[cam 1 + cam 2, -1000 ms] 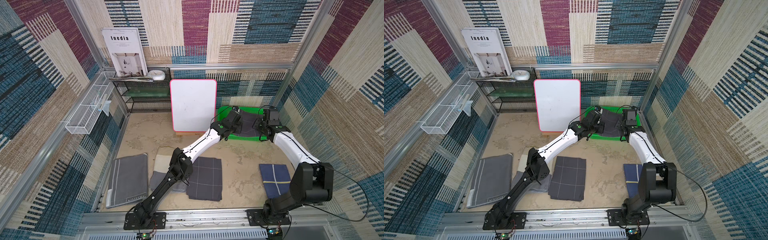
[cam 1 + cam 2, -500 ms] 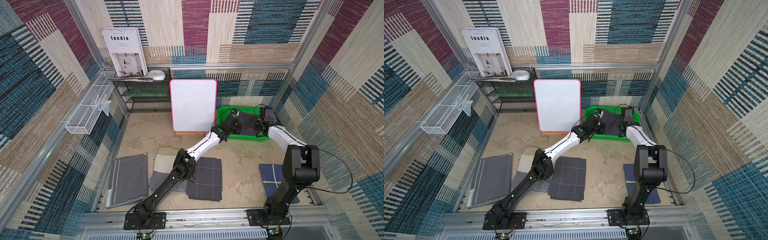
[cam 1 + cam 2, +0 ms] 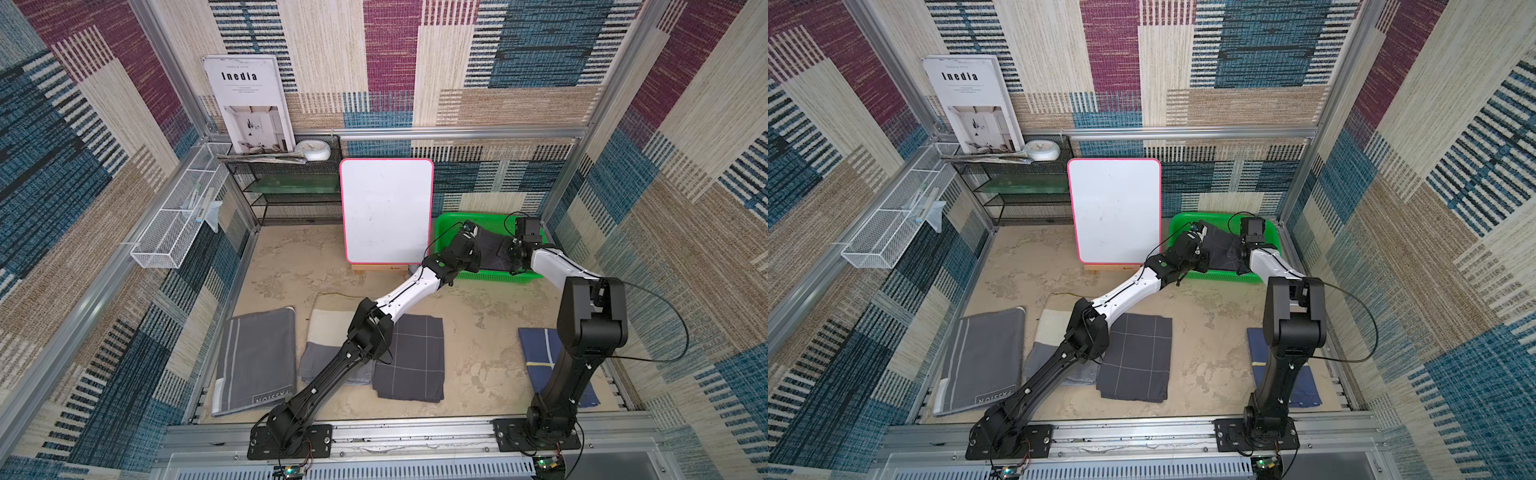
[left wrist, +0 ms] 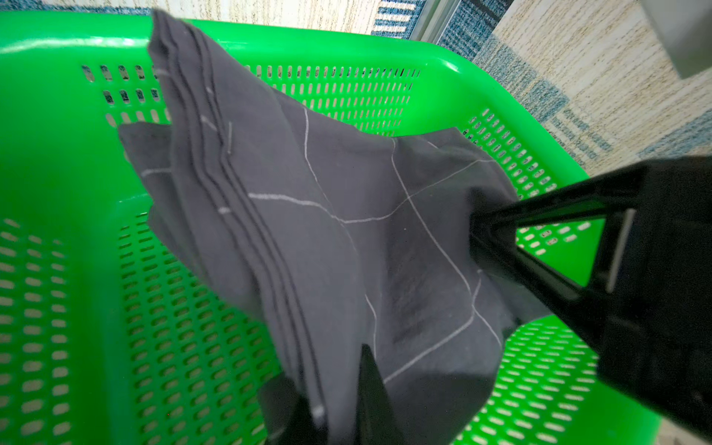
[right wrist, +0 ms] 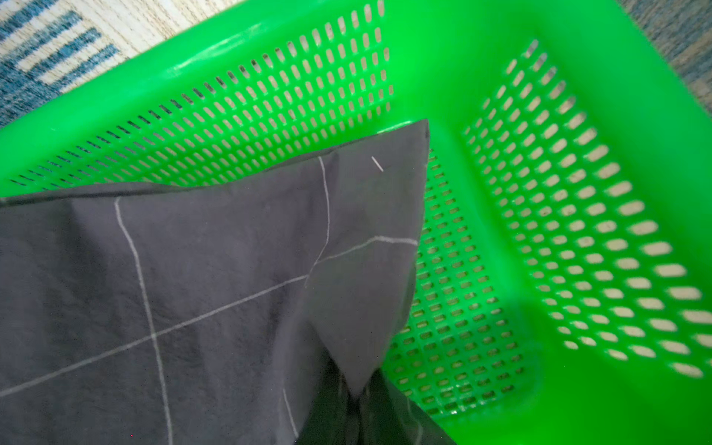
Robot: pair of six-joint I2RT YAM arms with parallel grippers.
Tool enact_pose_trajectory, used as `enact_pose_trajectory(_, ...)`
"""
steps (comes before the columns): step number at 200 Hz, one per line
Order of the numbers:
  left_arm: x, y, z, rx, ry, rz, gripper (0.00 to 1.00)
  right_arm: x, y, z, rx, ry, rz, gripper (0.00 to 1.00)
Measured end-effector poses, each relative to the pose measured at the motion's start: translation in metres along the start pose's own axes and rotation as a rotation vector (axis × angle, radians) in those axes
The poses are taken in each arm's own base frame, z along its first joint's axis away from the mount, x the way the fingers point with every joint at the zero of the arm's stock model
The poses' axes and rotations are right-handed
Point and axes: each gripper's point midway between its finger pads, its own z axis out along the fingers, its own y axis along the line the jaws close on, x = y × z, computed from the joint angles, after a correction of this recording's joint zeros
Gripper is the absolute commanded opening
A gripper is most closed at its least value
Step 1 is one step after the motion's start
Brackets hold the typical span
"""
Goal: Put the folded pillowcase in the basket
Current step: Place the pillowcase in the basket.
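I will next use my right gripper to lower the corner of the pillowcase onto the perforated bottom of the basket below and let go, because the basket's sides are already around the pillowcase.
The folded pillowcase is dark grey with thin white grid lines. It hangs stretched between my two grippers over the inside of the bright green basket at the back right. My left gripper is shut on one edge of the pillowcase. My right gripper is shut on the opposite corner of the pillowcase, and it also shows as a black wedge in the left wrist view. The perforated basket walls and floor surround the cloth. Whether the cloth touches the floor I cannot tell.
A pink-rimmed whiteboard stands just left of the basket. On the sandy table near the front lie a checked grey cloth, a grey towel, a beige and grey cloth and a navy cloth. A black wire shelf stands at the back left.
Both arms have lowered the pillowcase down into the basket. The right arm's lower link has swung upright; in the last half second little moved.
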Motion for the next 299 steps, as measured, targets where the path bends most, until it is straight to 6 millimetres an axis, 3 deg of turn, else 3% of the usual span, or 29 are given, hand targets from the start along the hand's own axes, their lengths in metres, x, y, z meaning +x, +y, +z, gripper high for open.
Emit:
enact_pose_trajectory(32,0.0,0.0,0.0,-0.001,0.002,0.0,0.4,0.0,0.001,0.003,-0.001,0.005,-0.001,0.0)
enact_pose_trajectory(61,-0.002,0.001,-0.005,-0.018,0.013,0.0,0.56,0.004,-0.001,0.01,0.003,0.016,-0.028,0.0)
enact_pose_trajectory(92,-0.023,-0.002,-0.027,-0.044,0.01,-0.018,0.59,0.005,-0.005,0.027,0.018,0.032,-0.08,0.0)
enact_pose_trajectory(126,-0.076,-0.02,-0.075,-0.026,-0.051,-0.028,0.61,0.004,-0.006,0.027,-0.002,0.04,-0.099,0.0)
enact_pose_trajectory(142,-0.092,-0.028,-0.096,-0.01,-0.063,-0.029,0.62,0.003,-0.001,0.026,-0.02,0.044,-0.115,0.0)
enact_pose_trajectory(174,-0.093,-0.035,-0.128,0.009,-0.024,-0.029,0.64,-0.004,0.003,0.027,-0.029,0.039,-0.144,0.01)
enact_pose_trajectory(188,-0.088,-0.038,-0.136,0.02,-0.007,-0.028,0.66,-0.006,0.004,0.029,-0.026,0.044,-0.153,0.13)
enact_pose_trajectory(213,-0.079,-0.036,-0.152,0.02,0.019,-0.026,0.73,-0.008,-0.004,0.029,0.021,0.042,-0.145,0.71)
enact_pose_trajectory(225,-0.072,-0.033,-0.164,0.014,0.034,-0.026,0.78,-0.005,-0.01,0.021,0.048,0.039,-0.134,0.85)
enact_pose_trajectory(245,-0.07,-0.03,-0.19,0.005,0.026,-0.024,0.83,-0.013,-0.013,-0.006,0.057,0.004,-0.11,0.92)
enact_pose_trajectory(271,-0.078,-0.027,-0.227,-0.002,-0.029,-0.012,0.88,-0.031,0.006,-0.052,0.007,-0.085,-0.09,0.94)
enact_pose_trajectory(299,-0.063,-0.011,-0.263,-0.045,-0.054,-0.008,0.93,-0.021,0.027,-0.095,-0.065,-0.123,-0.089,0.94)
